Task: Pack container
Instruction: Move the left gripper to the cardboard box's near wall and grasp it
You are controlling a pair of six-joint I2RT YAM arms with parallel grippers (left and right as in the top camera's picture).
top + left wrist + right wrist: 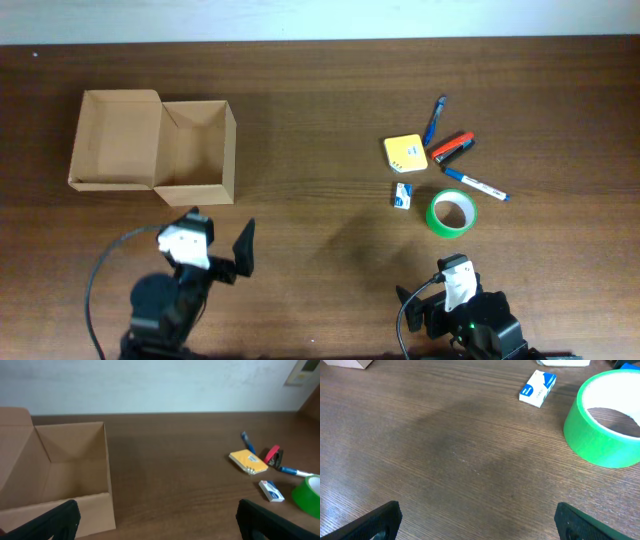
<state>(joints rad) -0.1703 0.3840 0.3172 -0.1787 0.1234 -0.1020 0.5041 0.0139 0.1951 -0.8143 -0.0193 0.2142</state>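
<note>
My left gripper moves outward over the box [196,193] next, tilts downward and lowers onto the side of the box facing the stationery, because that side's top edge stands clear.
The container is a tan cardboard box [196,193] at the left of the table, its flap lid [114,140] folded open to the left; its inside looks empty. It also shows in the left wrist view [92,510], just ahead and to the left. My left gripper [220,238] is open and empty in front of the box [157,521]. My right gripper [480,522] is open and empty over bare wood, just short of a green tape roll [602,425]. In the overhead view the right gripper [456,270] sits below the tape roll [452,213].
Stationery lies at the right: a yellow sticky pad [405,153], a blue pen [435,119], a red and black item [452,148], a blue-capped white marker [476,184] and a small blue and white box [402,194], seen too in the right wrist view [537,388].
</note>
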